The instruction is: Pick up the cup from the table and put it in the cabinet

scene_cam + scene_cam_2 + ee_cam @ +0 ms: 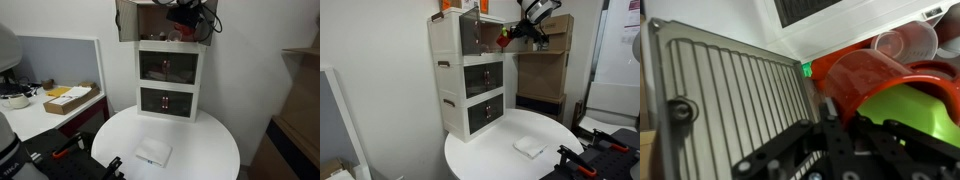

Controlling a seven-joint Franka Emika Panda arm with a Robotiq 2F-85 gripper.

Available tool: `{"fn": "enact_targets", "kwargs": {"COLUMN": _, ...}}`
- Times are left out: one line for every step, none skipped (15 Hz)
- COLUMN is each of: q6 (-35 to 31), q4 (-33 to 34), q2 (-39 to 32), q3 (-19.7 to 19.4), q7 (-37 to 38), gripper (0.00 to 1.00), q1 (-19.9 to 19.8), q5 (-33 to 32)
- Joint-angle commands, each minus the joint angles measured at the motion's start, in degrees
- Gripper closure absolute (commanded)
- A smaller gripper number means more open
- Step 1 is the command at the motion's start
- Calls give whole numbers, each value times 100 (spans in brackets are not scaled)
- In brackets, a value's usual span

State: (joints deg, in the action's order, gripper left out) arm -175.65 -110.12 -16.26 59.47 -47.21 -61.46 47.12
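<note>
My gripper moves outward past the swung-open door into the cabinet's top section (490,43) next and releases the small red cup. The cup still hangs at the cabinet's opening.
The small red cup (504,38) with green inside (905,115) is held up at the cabinet's top compartment, off the table. My gripper (528,27) is shut on its rim (830,110); in an exterior view (185,18) it hangs at the open top. The tall white cabinet (168,85) (470,85) stands at the back of the round white table (205,140) (495,160). Its brownish-grey top door (127,20) is swung open, and its ribbed inner face (730,95) fills the left of the wrist view.
A folded white cloth lies on the table. A translucent cup (905,42) sits behind the red one. A white desk with a grey partition holds a cardboard box (70,98). Cardboard boxes (545,70) stand beside the cabinet.
</note>
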Motion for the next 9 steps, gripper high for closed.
{"fn": "enact_targets", "kwargs": {"q6": -551, "q4": 496, "q2": -722, "q3": -21, "q7": 75, "gripper": 99, "q1": 473, "q5": -28}}
{"fn": "enact_targets", "kwargs": {"q6": -639, "q4": 583, "q2": -869, "q3": -43, "q7": 74, "gripper": 99, "q1": 597, "q5": -47}}
{"fn": "enact_targets", "kwargs": {"q6": -727, "q4": 666, "q2": -1003, "q3": -58, "q7": 66, "gripper": 99, "q1": 712, "q5": -56}}
{"fn": "enact_targets", "kwargs": {"q6": -832, "q4": 760, "q2": -1151, "q3": -89, "q7": 64, "gripper": 99, "q1": 839, "q5": -68}}
{"fn": "enact_targets", "kwargs": {"q6": -893, "q4": 854, "q2": -1271, "q3": -117, "q7": 59, "gripper": 99, "q1": 939, "q5": -78}}
{"fn": "enact_targets", "kwargs": {"q6": -1012, "q4": 970, "q2": -1428, "q3": -124, "q7": 27, "gripper": 99, "q1": 1042, "q5": -86}}
{"fn": "enact_targets", "kwargs": {"q6": -1116, "q4": 1105, "q2": -1597, "q3": -112, "q7": -14, "gripper": 99, "q1": 1129, "q5": -101}}
{"fn": "enact_targets", "kwargs": {"q6": -1218, "q4": 1224, "q2": -1752, "q3": -93, "q7": -48, "gripper": 99, "q1": 1208, "q5": -130}}
{"fn": "enact_targets", "kwargs": {"q6": -1289, "q4": 1322, "q2": -1871, "q3": -96, "q7": -57, "gripper": 99, "q1": 1281, "q5": -160}}
